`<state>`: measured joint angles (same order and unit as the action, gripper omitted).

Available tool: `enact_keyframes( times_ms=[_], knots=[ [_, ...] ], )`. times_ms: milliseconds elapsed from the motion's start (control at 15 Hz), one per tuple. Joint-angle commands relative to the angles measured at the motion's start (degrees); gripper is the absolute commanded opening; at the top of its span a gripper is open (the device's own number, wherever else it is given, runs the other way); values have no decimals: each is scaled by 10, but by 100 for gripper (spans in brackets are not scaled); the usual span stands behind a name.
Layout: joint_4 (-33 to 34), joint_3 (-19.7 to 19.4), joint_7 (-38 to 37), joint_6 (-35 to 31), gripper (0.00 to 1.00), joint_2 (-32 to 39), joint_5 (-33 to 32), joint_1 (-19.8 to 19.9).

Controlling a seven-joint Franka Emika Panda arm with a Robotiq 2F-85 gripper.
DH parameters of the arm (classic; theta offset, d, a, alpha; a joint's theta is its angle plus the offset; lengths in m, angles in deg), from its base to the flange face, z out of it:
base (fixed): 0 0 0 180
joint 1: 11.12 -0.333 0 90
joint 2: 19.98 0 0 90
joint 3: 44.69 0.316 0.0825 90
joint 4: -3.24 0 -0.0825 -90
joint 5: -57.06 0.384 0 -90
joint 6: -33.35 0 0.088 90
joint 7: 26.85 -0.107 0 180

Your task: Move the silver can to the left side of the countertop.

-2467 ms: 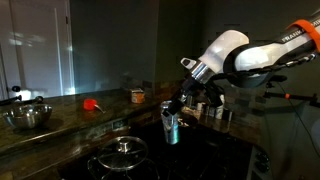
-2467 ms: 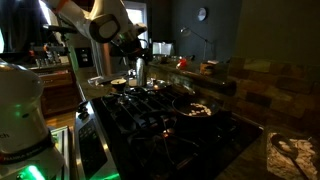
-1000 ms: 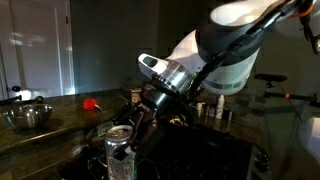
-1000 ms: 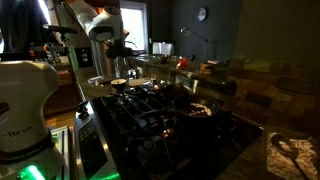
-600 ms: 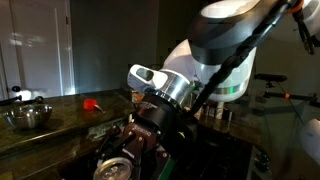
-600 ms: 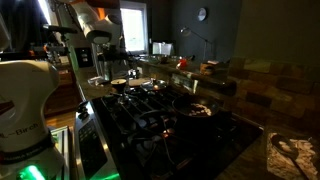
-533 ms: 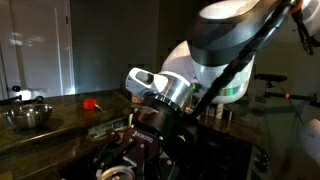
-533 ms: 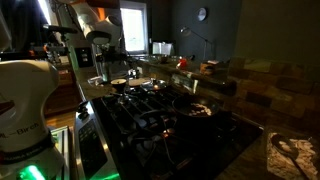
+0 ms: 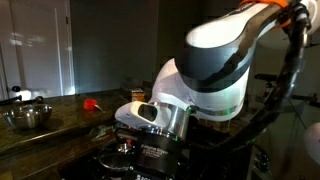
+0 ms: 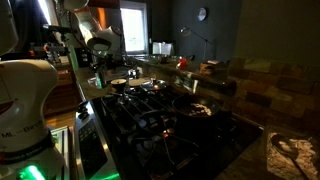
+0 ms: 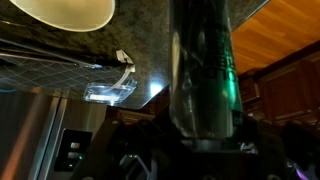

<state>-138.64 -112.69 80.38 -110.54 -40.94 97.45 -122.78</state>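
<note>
My gripper is above a clear patch of the bare speckled countertop (image 11: 148, 42) beside the white dish, so I will lower it there next and release the silver can.
The silver can (image 11: 200, 70) fills the middle of the wrist view, dark and shiny with green print, upright between the dark jaws of my gripper (image 11: 198, 150). The gripper is shut on it and holds it above the dark speckled countertop (image 11: 95, 50). In an exterior view the gripper (image 10: 100, 72) hangs at the left end of the stove, with the can small and dim in it. In an exterior view my arm's wrist (image 9: 150, 150) fills the foreground and hides the can; the countertop (image 9: 60, 125) runs along the left.
A steel mixing bowl (image 9: 27, 117), a red object (image 9: 90, 103) and a small orange-labelled jar (image 9: 138, 96) stand on the counter. The black stove (image 10: 160, 110) carries pans. A white dish (image 11: 65, 12) and a clear plastic piece (image 11: 108, 88) lie below the gripper.
The arm has carried the can away from above the stove, leftward in one exterior view and close to the camera in the other, where the can dropped out of sight.
</note>
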Motion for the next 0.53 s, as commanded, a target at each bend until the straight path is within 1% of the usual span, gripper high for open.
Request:
enact_keyframes(
  times_ms=[0,267,467],
  knots=[
    [28,-59,61,-18,23,31,27,-84],
    [51,-150,94,-5,23,25,38,-185],
    [64,-221,101,-10,23,4,27,-260]
  ],
)
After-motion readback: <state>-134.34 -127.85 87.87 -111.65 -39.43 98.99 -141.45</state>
